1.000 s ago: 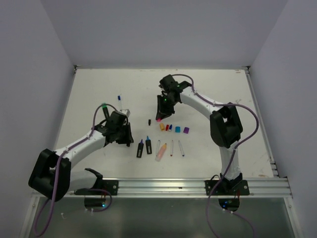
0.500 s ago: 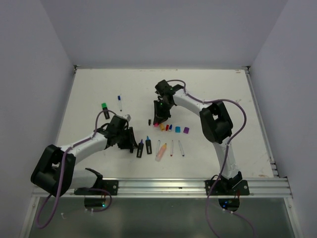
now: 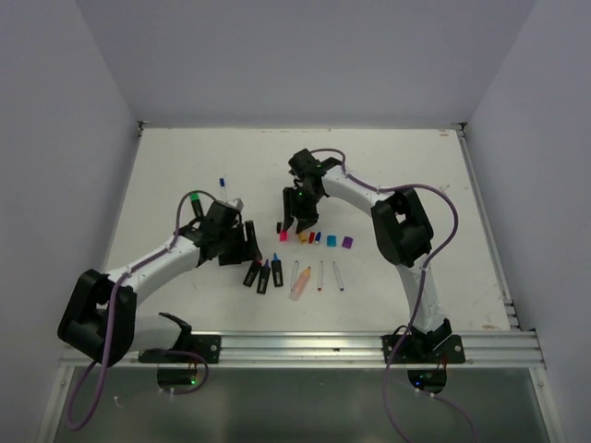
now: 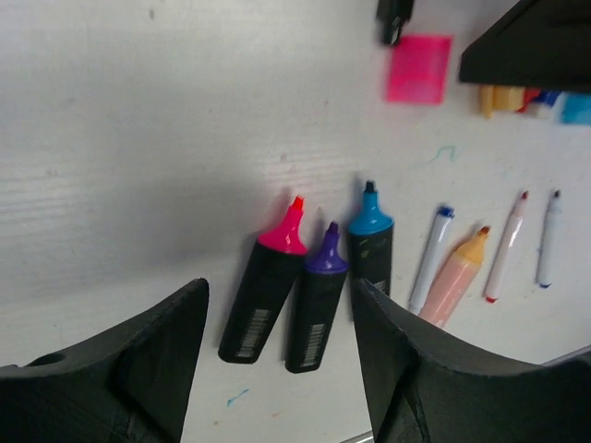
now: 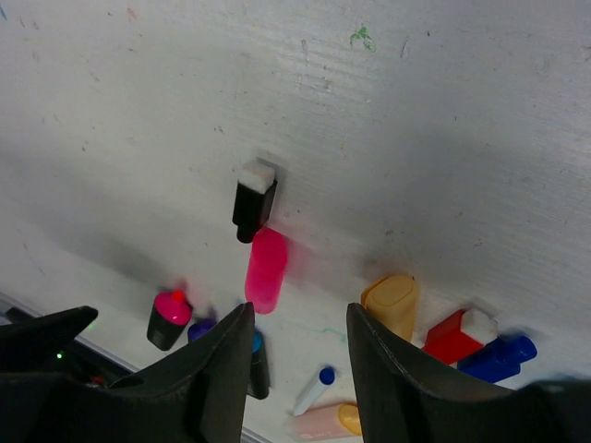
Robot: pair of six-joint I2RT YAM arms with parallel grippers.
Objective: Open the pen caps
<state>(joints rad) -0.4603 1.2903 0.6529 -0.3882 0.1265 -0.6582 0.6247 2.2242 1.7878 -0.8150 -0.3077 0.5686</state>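
I will move my left gripper outward, away from the uncapped highlighters, and down onto the white pen's body, because that pen still wears its blue cap.
The pen caps lie in a row on the white table: black (image 3: 278, 226), pink (image 3: 283, 235), orange (image 3: 302, 237), red (image 3: 312, 237), cyan (image 3: 331, 240) and purple (image 3: 347, 243). My right gripper (image 5: 297, 318) hangs open and empty just above the pink cap (image 5: 266, 268), next to the black cap (image 5: 253, 203). My left gripper (image 4: 277, 295) is open over three uncapped black highlighters. The pink-tipped one (image 4: 268, 281) lies free beside the purple-tipped (image 4: 319, 295) and blue-tipped (image 4: 370, 245) ones.
A peach pen (image 3: 301, 281) and thin white pens (image 3: 320, 275) lie right of the highlighters. A green-capped highlighter (image 3: 195, 201) and a blue-tipped pen (image 3: 223, 183) sit behind the left arm. Walls close in on three sides of the table.
Both grippers opened. The left one rose slightly and let go of the pink-tipped highlighter beside the other two. The right one let go of the pink cap, which now lies by the black cap.
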